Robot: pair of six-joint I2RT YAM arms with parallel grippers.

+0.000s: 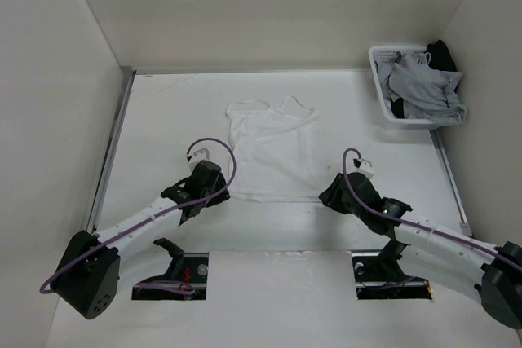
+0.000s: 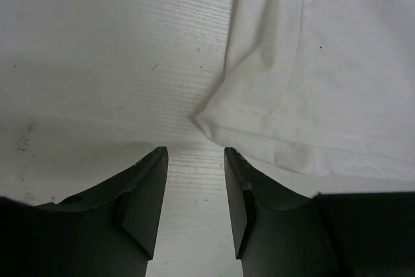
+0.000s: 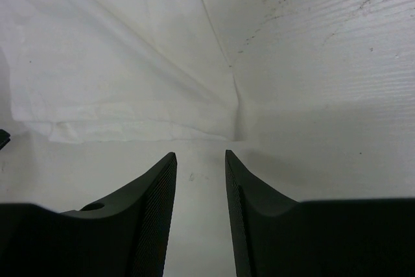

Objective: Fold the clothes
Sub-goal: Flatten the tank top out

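Observation:
The top's hem corner [image 1: 232,196] [image 2: 205,123] lies just outward of my left gripper's fingers, and only bare table shows between them. I will move my left gripper outward to close on that corner.
The clothes, a white sleeveless top [image 1: 272,148], lie spread flat on the white table, straps toward the far side and hem toward me. My left gripper [image 1: 218,191] sits at the hem's left corner, open, with only bare table between its fingers; that corner [image 2: 214,124] lies just ahead of the tips [image 2: 194,152]. At the hem's right corner my right gripper [image 1: 329,193] is open too, the corner [image 3: 237,135] just beyond its fingertips [image 3: 201,155]. Neither gripper holds fabric.
A white basket [image 1: 383,91] stands at the far right, holding a grey garment [image 1: 424,87] and a black garment [image 1: 444,55]. Walls close the table on the left, back and right. Metal rails run along both side edges.

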